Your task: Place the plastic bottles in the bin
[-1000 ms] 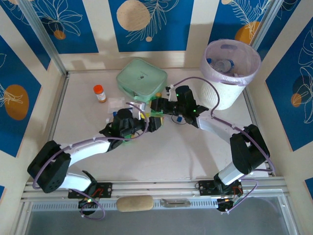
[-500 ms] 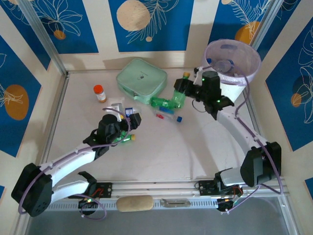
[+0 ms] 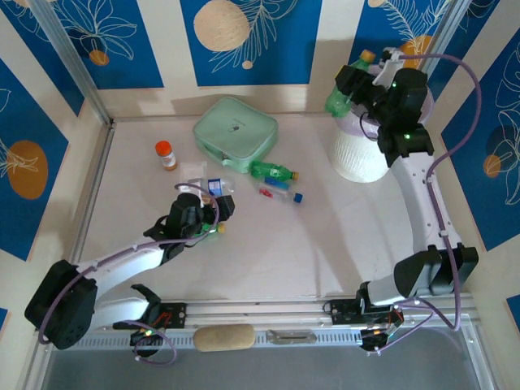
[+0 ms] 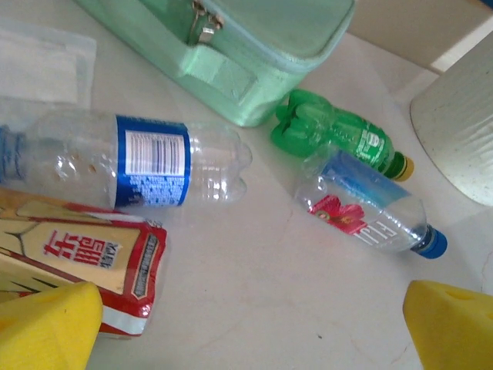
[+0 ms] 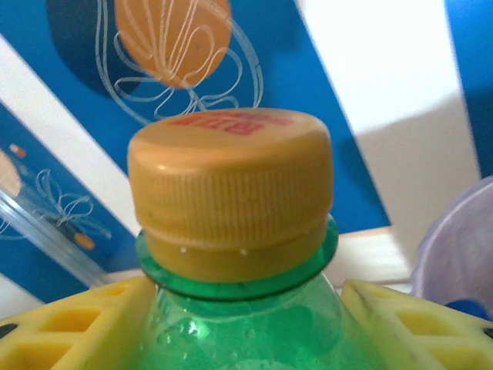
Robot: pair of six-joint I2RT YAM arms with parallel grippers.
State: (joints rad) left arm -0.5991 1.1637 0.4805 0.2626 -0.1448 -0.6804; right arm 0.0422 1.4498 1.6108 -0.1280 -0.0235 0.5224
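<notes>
The green bottle still hangs at the bin's rim, so next my right gripper needs to swing past the bin's rim and over the white bin's lilac-lined opening [image 3: 363,122] [image 5: 466,258] to let go of the bottle.
My right gripper [image 3: 351,81] is shut on a green plastic bottle [image 3: 335,103] with a yellow cap, held up at the left rim of the white bin [image 3: 357,156]. Close up, the bottle's neck [image 5: 231,308] sits between the yellow fingers [image 5: 77,327], with the bin's lilac bag [image 5: 462,247] at the right. On the table lie a second green bottle [image 3: 272,171] [image 4: 339,135], a clear blue-capped bottle [image 3: 280,192] [image 4: 370,208] and a clear blue-labelled bottle [image 4: 146,158]. My left gripper [image 3: 213,203] [image 4: 250,331] hangs open just short of them, holding nothing.
A mint-green zip pouch [image 3: 236,132] [image 4: 246,38] lies at the back centre. An orange-capped pill bottle [image 3: 166,154] and a small clear box [image 3: 193,171] sit at the left. A red snack packet [image 4: 85,270] lies by my left finger. Walls close in the table.
My right arm has carried the green bottle from the table's middle up and right to the bin. My left gripper has pulled back from the centre toward the left, still open.
</notes>
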